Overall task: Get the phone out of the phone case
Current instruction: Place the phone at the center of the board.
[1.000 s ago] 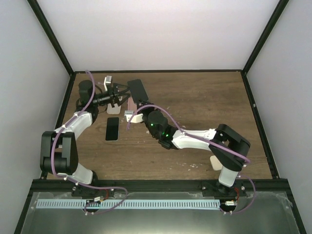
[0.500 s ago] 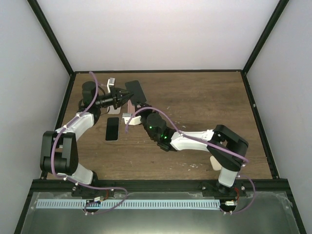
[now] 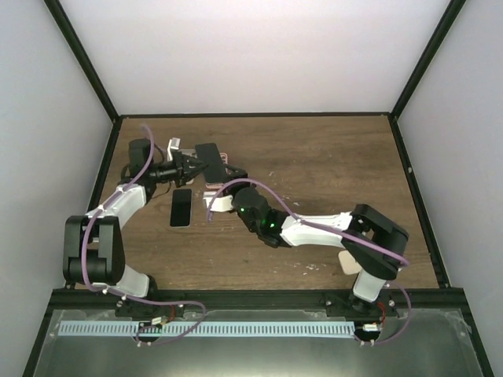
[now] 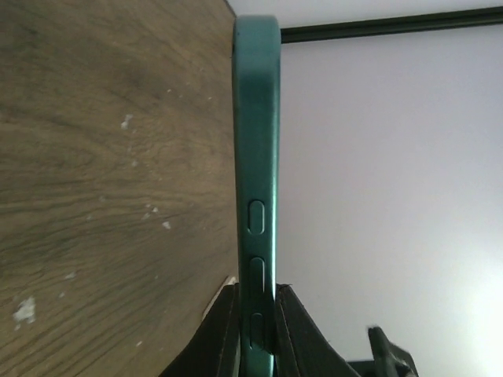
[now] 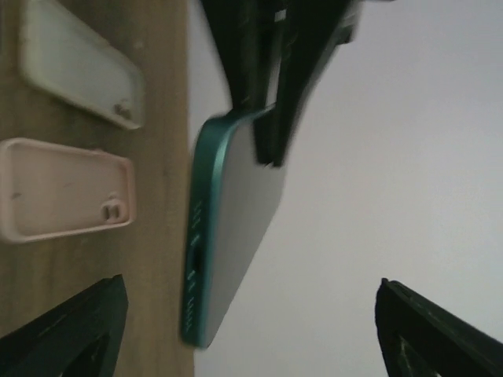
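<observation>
I will move my left gripper back and down to the bare wood (image 3: pixel 213 222) beside the black phone and let go there. The pink and white cases are lying beneath.
A phone in a dark green case (image 3: pixel 209 155) is held nearly flat, screen up, above the back left of the table. My left gripper (image 3: pixel 191 165) is shut on one long side of it. In the left wrist view the case's (image 4: pixel 258 157) side buttons run up from between my left gripper's (image 4: pixel 257 314) pinching jaws. My right gripper (image 3: pixel 218 179) stands open just off its near end, touching nothing. In the right wrist view the case (image 5: pixel 228 228) hangs between my right gripper's (image 5: pixel 247 314) wide-apart jaws, with its grey face and port edge showing.
A bare black phone (image 3: pixel 181 208) lies flat on the table, nearer than the left gripper. A pink case (image 5: pixel 67 188) and a white case (image 5: pixel 78 67) lie on the wood under the held one. A tan object (image 3: pixel 346 261) sits by the right arm's base.
My left gripper has shut on the green case. My right gripper has opened and let go of it. The case has shifted slightly left and nearer.
</observation>
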### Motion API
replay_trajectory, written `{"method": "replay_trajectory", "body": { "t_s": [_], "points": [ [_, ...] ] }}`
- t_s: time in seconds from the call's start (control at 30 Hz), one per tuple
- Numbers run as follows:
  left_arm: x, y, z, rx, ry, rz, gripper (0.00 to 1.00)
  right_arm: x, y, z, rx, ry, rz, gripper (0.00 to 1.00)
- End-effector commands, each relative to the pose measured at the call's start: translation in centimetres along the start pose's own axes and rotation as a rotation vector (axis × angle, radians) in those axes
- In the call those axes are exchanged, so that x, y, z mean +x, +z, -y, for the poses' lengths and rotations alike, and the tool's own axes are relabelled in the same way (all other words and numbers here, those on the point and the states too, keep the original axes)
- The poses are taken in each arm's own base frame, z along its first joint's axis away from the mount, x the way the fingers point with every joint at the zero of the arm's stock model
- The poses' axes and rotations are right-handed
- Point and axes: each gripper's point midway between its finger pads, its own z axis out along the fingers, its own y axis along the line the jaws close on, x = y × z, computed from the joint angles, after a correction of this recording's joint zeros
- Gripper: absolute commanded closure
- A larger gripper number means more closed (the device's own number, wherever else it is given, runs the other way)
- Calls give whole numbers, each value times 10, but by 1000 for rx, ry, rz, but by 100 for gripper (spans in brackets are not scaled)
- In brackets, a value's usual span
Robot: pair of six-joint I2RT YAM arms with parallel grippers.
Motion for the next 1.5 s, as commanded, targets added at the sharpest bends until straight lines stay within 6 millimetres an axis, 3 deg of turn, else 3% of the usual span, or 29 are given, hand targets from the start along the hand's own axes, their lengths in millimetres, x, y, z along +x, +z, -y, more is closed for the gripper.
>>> {"method": "replay_trajectory", "body": {
  "t_s": [0.0,0.2,0.5,0.77,1.0,1.17,1.3,1.47],
  "points": [
    [25,-12,-6,-32,118,-77,100,10,-16,-43,-246,103,-6,11],
    [53,-17,-35,-114,175,-177,100,32,-40,-86,-539,219,-24,0],
    [86,-25,-98,-284,121,-345,100,63,-66,-87,-701,387,-59,0],
    [83,-20,-129,-315,34,-366,100,82,-67,-83,-702,450,-113,0],
    [74,-5,-143,-346,52,-355,99,94,-71,-89,-730,497,-142,0],
    [78,7,-158,-390,47,-385,96,103,-75,-92,-734,505,-163,0],
    [72,8,-173,-449,35,-361,90,109,-79,-93,-736,514,-179,0],
    [64,3,-182,-522,45,-322,72,116,-83,-95,-739,527,-195,0]
  ]
}}
